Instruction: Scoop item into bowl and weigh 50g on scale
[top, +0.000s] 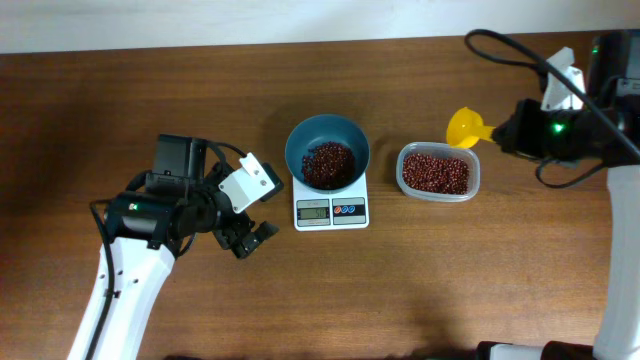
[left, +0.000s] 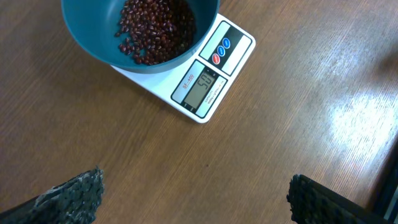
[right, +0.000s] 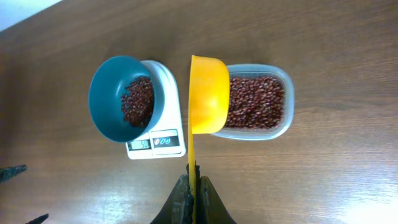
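The right gripper draws back and down next and releases the scoop (right: 208, 93) on bare tabletop by the container's near side, since this lies back and below the gripper.
The teal-blue bowl (top: 327, 150) holds a pile of red-brown beans (top: 328, 165) and stands on the white scale (top: 332, 208). The scale's display (left: 200, 89) reads about 50. More beans fill a clear plastic container (top: 437, 172) to the right of the scale. My right gripper (right: 194, 186) is shut on the handle of a yellow scoop (right: 208, 93), held above the table by the container's far right side (top: 468, 127). My left gripper (left: 196, 199) is open and empty over bare table, left of the scale (top: 250, 235).
The wooden table (top: 450, 280) runs to a pale wall at the back. The right arm's black cable (top: 520, 55) loops over the back right. The left arm's white body (top: 125, 300) lies along the front left.
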